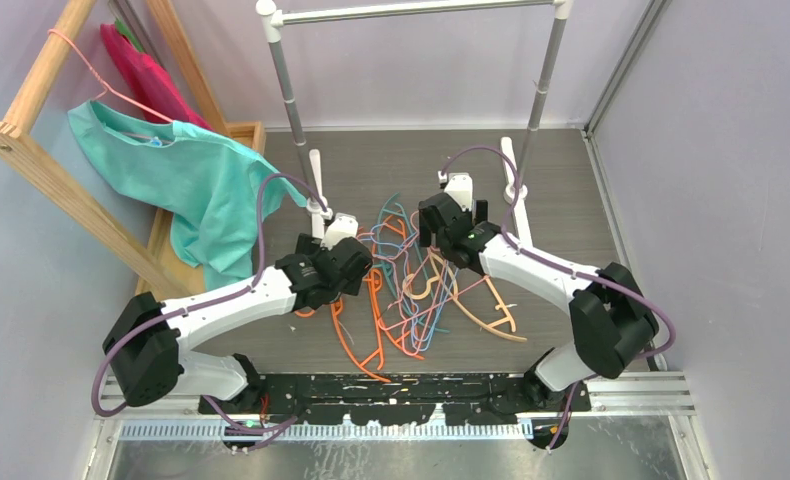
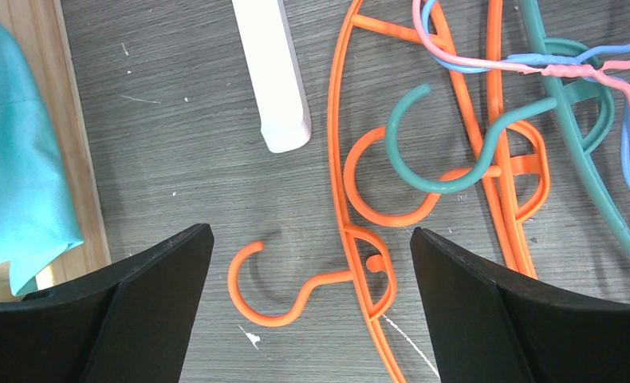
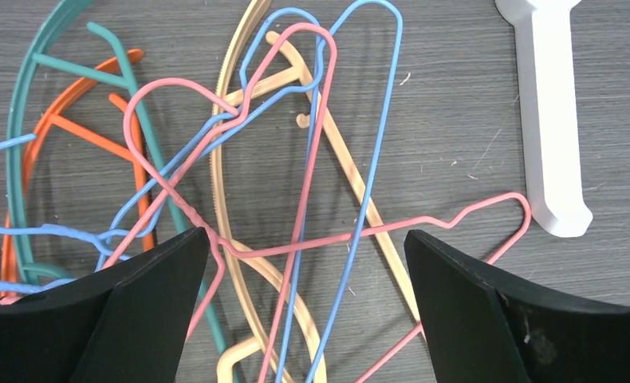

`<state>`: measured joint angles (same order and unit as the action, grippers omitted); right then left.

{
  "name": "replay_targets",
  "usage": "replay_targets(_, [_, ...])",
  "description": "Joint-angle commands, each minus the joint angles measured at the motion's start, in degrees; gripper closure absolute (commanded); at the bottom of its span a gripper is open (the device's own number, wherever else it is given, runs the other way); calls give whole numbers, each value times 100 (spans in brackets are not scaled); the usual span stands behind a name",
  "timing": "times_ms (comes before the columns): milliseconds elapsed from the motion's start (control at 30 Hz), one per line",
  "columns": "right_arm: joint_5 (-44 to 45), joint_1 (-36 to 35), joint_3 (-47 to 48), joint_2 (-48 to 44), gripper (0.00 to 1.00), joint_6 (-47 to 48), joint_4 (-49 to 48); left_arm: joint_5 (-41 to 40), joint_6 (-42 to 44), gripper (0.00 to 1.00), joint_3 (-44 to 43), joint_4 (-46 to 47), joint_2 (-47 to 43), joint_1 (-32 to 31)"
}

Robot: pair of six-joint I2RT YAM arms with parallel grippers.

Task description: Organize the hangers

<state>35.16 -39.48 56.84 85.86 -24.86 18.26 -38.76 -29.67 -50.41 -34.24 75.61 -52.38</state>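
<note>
I will lower my right gripper back and toward the orange hangers, onto the near piece of the pink wire hanger's fork, because that piece lies on top of the teal hanger.
A tangled pile of hangers (image 1: 411, 290) lies on the grey floor between my two arms: orange and teal plastic ones, pink and light-blue wire ones, and one tan one (image 1: 481, 310). My left gripper (image 1: 349, 262) is open over the pile's left edge. In the left wrist view it (image 2: 311, 233) straddles an orange hanger's hook (image 2: 256, 287), with a teal hook (image 2: 423, 159) beyond. My right gripper (image 1: 453, 235) is open over the pile's top right. In the right wrist view it (image 3: 307, 233) straddles crossed pink wire (image 3: 376, 227), light-blue wire (image 3: 368, 183) and tan (image 3: 224, 207) hangers. Both hold nothing.
A white-and-grey clothes rack (image 1: 411, 10) stands behind the pile; its white feet show near each gripper (image 2: 276, 80) (image 3: 547, 120). A wooden frame (image 1: 31, 150) at left carries a teal shirt (image 1: 191, 180) on a pink wire hanger (image 1: 101, 85). Walls close both sides.
</note>
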Motion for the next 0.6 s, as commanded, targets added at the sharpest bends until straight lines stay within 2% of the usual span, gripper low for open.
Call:
replay_targets(0, [264, -35, -242, -653, 0, -82, -447, -170, 49, 2, -49, 5, -231, -9])
replay_targets(200, [-110, -34, -710, -980, 0, -16, -943, -161, 2, 2, 30, -17, -240, -5])
replay_targets(367, [-648, -106, -793, -689, 22, -559, -892, -122, -45, 2, 105, -2, -332, -9])
replay_targets(567, [-781, -586, -886, -370, 32, -1183, -918, -68, -85, 2, 229, 46, -470, -5])
